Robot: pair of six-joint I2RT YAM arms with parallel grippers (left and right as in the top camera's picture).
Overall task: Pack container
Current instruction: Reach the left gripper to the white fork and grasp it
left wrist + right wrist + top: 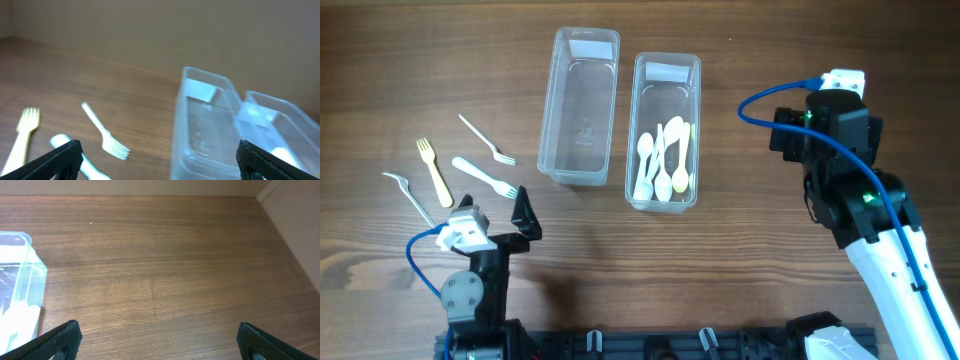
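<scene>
The white fork's handle [418, 206] lies unpacked, so next my left gripper will swing left in the overhead view, tilting down onto it.
Two clear plastic containers stand side by side at the back. The left container [582, 105] is empty; the right container [665, 130] holds several white and cream spoons [662, 160]. Several forks lie loose at the left: a white fork [486, 139], a yellow fork [434, 172], a second white fork [483, 177] and a pale fork [408, 197]. My left gripper [495, 212] is open and empty, just in front of the forks. In the left wrist view [160, 155] a white fork [105, 132] and the empty container [205, 125] lie ahead. My right gripper [820, 125] is open and empty, right of the containers.
The right wrist view [160, 335] shows bare wood ahead and a corner of the spoon container [20, 285] at the left edge. The table's far right corner shows at the top right. The arm bases stand at the front edge [670, 345].
</scene>
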